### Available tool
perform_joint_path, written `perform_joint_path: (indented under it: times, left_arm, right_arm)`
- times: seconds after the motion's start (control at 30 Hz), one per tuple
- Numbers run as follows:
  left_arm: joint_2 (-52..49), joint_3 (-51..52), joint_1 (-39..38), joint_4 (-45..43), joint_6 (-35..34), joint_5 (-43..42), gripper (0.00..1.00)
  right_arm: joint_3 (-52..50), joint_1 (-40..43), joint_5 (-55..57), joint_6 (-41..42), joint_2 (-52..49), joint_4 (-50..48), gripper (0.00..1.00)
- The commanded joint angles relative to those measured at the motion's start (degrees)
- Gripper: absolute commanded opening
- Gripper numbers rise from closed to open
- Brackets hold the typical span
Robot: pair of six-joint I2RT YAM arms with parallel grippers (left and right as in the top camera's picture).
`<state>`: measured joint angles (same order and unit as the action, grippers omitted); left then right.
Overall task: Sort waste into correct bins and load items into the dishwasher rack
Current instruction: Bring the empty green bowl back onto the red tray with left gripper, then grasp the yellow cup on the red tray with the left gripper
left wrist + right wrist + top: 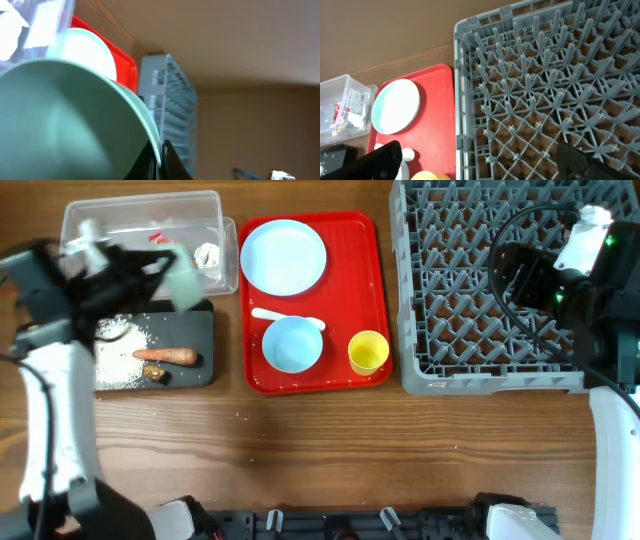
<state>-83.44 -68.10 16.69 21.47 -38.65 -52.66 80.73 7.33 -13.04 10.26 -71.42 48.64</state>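
My left gripper swings over a bare patch of red tray next. It lowers the bowl and releases the bowl's rim there, since that patch shows between plate and yellow cup.
My left gripper (pixel 161 149) is shut on the rim of a pale blue bowl (pixel 65 120). It holds this bowl (pixel 184 280) tilted in the air over the black tray (pixel 200 330) and the clear tub (pixel 140 220). Rice (pixel 118 350), a carrot piece (pixel 167 356) and a dark scrap (pixel 158 375) lie on the black tray. A wrapper (pixel 160 238) and tissue (pixel 208 255) are in the tub. My right gripper (pixel 480 165) stands open above the grey rack (pixel 545 75), nothing between its fingers.
The red tray (pixel 345 235) carries a plate (pixel 284 257), a white spoon (pixel 287 317), a second blue bowl (pixel 292 344) and a yellow cup (pixel 368 351). The rack (pixel 480 300) fills the right side. Bare wood table (pixel 330 450) lies in front.
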Motion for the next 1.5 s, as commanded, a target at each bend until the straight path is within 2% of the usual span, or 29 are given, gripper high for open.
perform_joint_path:
  times: [0.0,0.23,0.53,0.77,1.1,1.37,1.47]
  left_arm:
    - [2.51,-0.15,-12.24,0.15,5.86,23.17,0.04]
    - [0.46,-0.15,-29.42,0.09,16.31,46.01,0.04]
    - [-4.15,-0.15,-41.86,-8.39,25.51,58.88,0.04]
    - [-13.11,-0.15,-45.57,-11.23,29.79,59.60,0.04]
    - [-22.29,-0.15,-53.00,-17.59,44.33,59.63,0.04]
    - [-26.05,-0.15,-54.10,-16.41,45.29,59.58,0.04]
    - [-26.14,-0.15,-54.51,-16.13,45.29,59.54,0.12]
  right_arm:
    - [-0.24,0.20,-0.52,0.31,-0.76,0.76,1.00]
    - [-0.24,0.17,-3.06,0.39,-2.56,2.49,1.00]
    - [-0.24,0.20,-3.52,0.31,-3.65,5.20,1.00]
    - [-0.24,0.20,-3.52,0.31,-3.65,5.22,1.00]
    - [-0.24,0.20,-3.52,0.35,-3.93,5.20,1.00]
    - [-0.24,0.20,-3.52,0.35,-4.15,5.18,1.00]
    - [-0.24,0.20,-3.52,0.37,-4.15,4.92,1.00]
